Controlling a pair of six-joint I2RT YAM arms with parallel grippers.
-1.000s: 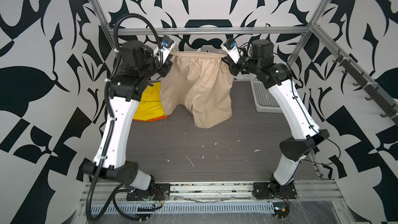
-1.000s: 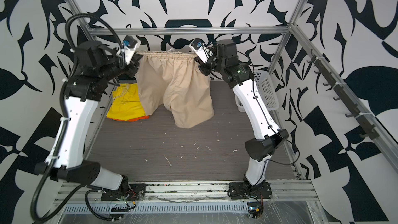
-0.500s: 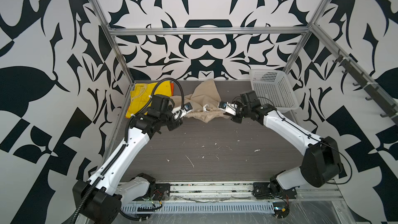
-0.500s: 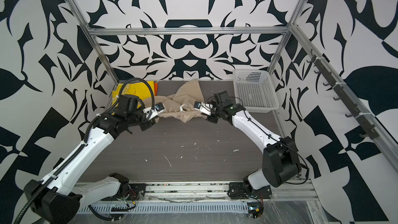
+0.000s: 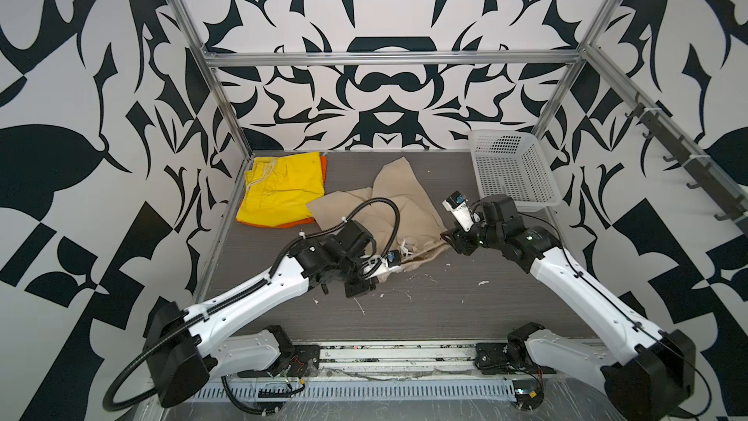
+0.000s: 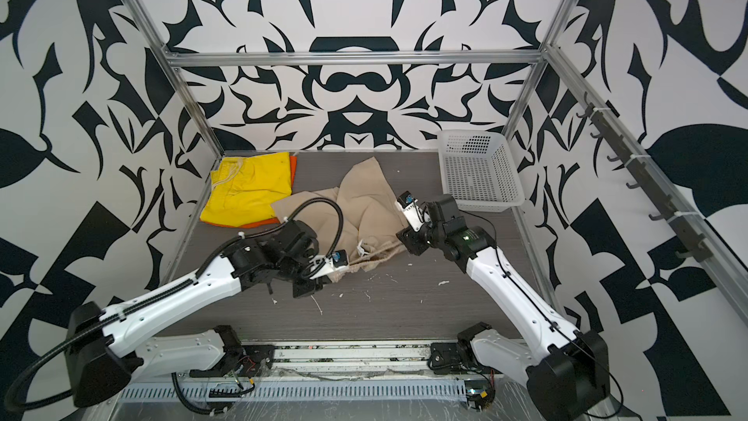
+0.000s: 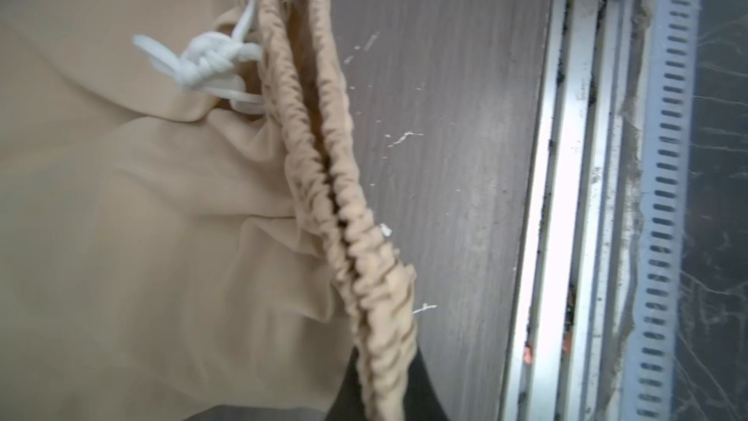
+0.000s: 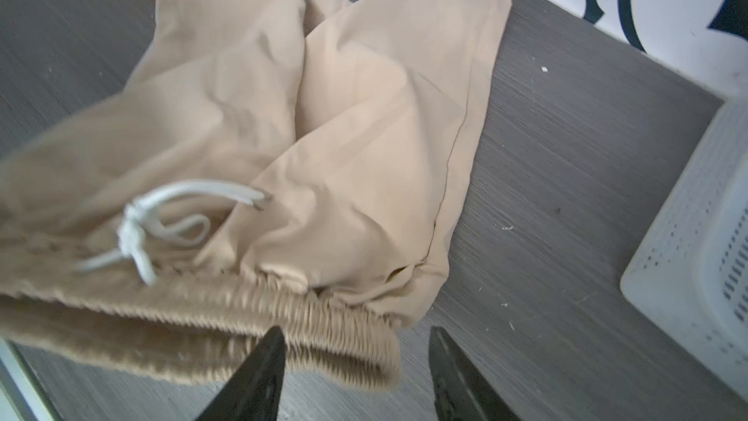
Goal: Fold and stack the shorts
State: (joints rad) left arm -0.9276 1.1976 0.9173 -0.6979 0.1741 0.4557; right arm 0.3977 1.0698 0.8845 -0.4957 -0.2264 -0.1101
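My left gripper should next pull the waistband end to the right and down to the tabletop in front of the drawstring knot and then let go of it, because the cloth lies creased.
The beige shorts (image 5: pixel 400 204) (image 6: pixel 368 200) lie spread on the dark table, legs toward the back and gathered waistband toward the front. My left gripper (image 5: pixel 396 270) (image 7: pixel 384 390) is shut on the waistband's left end (image 7: pixel 376 309). My right gripper (image 5: pixel 449 236) (image 8: pixel 356 334) is open, and the waistband's right end (image 8: pixel 344 342) lies loose between its fingers. The white drawstring knot (image 8: pixel 133 232) sits mid-waistband. The yellow shorts (image 5: pixel 283 188) (image 6: pixel 249 190) lie folded at the back left on the orange shorts (image 5: pixel 324 164), of which only an edge shows.
A white perforated basket (image 5: pixel 510 172) (image 6: pixel 477 172) (image 8: pixel 696 277) stands at the back right, close behind my right arm. Small white scraps litter the table (image 5: pixel 445 309) in front of the shorts. Metal rails (image 7: pixel 566 196) run along the front edge.
Both arms came down from holding the beige shorts high by the waistband and laid them on the table. The right gripper opened and let go; the left stays shut.
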